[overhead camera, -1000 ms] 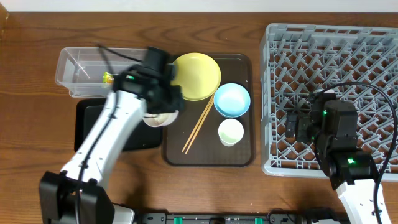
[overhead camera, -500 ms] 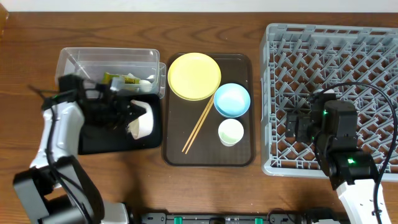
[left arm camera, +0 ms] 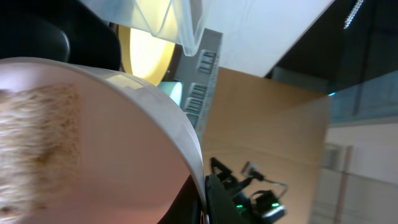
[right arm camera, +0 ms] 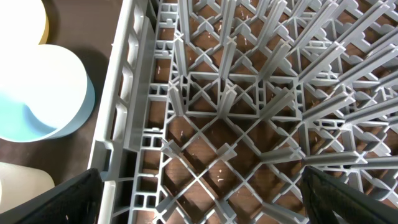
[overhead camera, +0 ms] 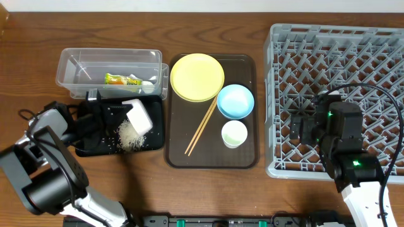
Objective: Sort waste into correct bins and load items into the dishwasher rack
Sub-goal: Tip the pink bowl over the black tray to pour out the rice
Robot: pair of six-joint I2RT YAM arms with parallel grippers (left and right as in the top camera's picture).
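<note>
Next I will move my left gripper up, then toward the serving tray, turn the bowl level and lower it, then release it beside the chopsticks, where the tray is bare.
My left gripper (overhead camera: 121,116) is shut on the rim of the white bowl (overhead camera: 139,116) and holds it tipped on its side over the black tray (overhead camera: 151,142). A heap of rice (overhead camera: 129,137) lies in that tray below the bowl. In the left wrist view the bowl's pinkish wall (left arm camera: 93,143) fills the lower left of the frame, with the jaws (left arm camera: 204,193) pinching its rim. The snack wrapper (overhead camera: 122,79) lies in the clear tub (overhead camera: 69,66). My right gripper (overhead camera: 300,127) is open and empty over the left part of the grey rack (overhead camera: 353,38), its lattice (right arm camera: 249,106) below the jaws (right arm camera: 205,199).
The dark brown serving tray (overhead camera: 249,161) holds the yellow plate (overhead camera: 197,77), light blue bowl (overhead camera: 235,101), pale green cup (overhead camera: 234,133) and chopsticks (overhead camera: 202,125). The blue bowl (right arm camera: 37,93) and the cup (right arm camera: 18,186) also show left of the rack in the right wrist view.
My left arm swung the white bowl from the serving tray's edge to over the black tray and tipped it; rice now lies in the tray. The right arm has not moved.
</note>
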